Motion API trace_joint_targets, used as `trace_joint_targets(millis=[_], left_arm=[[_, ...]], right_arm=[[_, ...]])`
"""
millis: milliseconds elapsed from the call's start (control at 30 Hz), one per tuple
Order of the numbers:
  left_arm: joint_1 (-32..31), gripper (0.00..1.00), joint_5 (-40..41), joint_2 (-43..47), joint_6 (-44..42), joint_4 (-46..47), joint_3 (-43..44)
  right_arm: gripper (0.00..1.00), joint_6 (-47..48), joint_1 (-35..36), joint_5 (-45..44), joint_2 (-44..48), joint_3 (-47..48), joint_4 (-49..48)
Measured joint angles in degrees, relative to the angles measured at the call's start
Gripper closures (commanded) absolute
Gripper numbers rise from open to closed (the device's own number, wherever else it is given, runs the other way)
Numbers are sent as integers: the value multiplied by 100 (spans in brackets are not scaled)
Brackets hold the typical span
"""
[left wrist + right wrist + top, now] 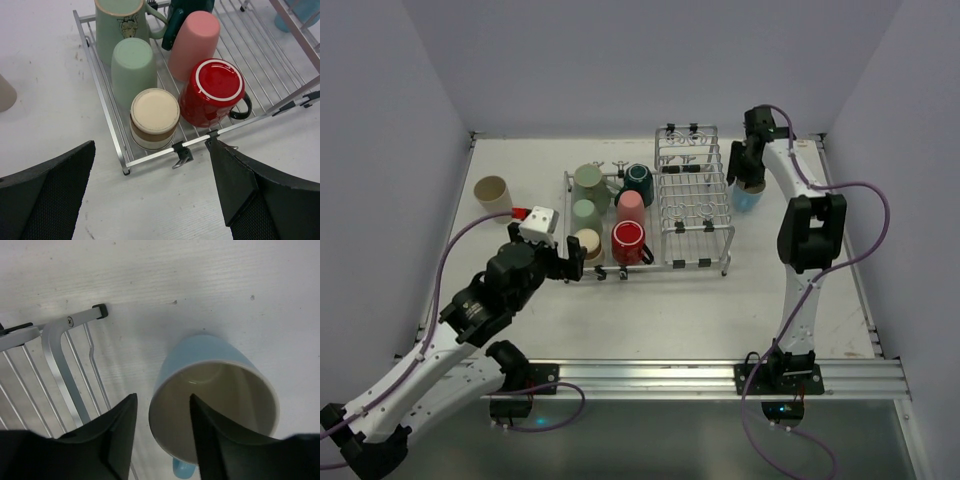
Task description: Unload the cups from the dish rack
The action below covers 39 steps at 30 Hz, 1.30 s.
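Observation:
I will next lower my left gripper and move it outward, with its open fingers on both sides of the upturned tan cup (587, 243), because that cup is the nearest one at the rack's front corner.
The dish rack (695, 215) holds several cups in its left section: a sage mug (590, 180), a dark teal mug (639, 183), a pink cup (631, 207), a pale green cup (585, 213), a tan cup (587, 243) and a red mug (630, 240). My left gripper (565, 265) hangs open just before the rack's front left corner (150, 157), facing the upturned tan cup (155, 117) and the red mug (212, 92). Right of the rack a light blue cup (215, 390) stands upright on the table. My right gripper (162, 397) straddles its rim, open, with gaps on both sides.
A beige cup (492, 193) stands on the table, left of the rack. The rack's raised right section (686, 150) with upright prongs lies between the cups and the light blue cup (745, 197). Its corner post (60, 365) is close to my right gripper's left finger.

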<state>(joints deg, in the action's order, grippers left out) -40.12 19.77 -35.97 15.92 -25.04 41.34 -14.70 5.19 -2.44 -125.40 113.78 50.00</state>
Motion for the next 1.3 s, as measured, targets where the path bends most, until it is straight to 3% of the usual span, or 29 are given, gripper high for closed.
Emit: trace_joint_targets(millis=[200, 300, 567, 767, 967, 1100, 1300], left_arm=[[0, 0, -2, -367, 173, -118, 4], [0, 0, -2, -557, 306, -254, 37], [0, 0, -66, -1121, 730, -393, 367], [-2, 0, -20, -1646, 863, -304, 645], [0, 0, 173, -2406, 876, -238, 732], [-2, 0, 275, -2780, 876, -166, 824], [0, 0, 509, -3353, 874, 22, 914]], right_arm=[[13, -68, 0, 125, 350, -120, -186], [3, -142, 0, 243, 1019, -509, -446], [2, -535, 0, 560, 3676, -2450, -1762], [2, -1051, 0, 1296, 6100, -5176, -3268], [2, -1722, 4, 2339, 7945, -7254, -4472], [1, -1993, 4, 2789, 8953, -7871, -4841], [1, -2028, 4, 3191, 9423, -7875, -5029]])
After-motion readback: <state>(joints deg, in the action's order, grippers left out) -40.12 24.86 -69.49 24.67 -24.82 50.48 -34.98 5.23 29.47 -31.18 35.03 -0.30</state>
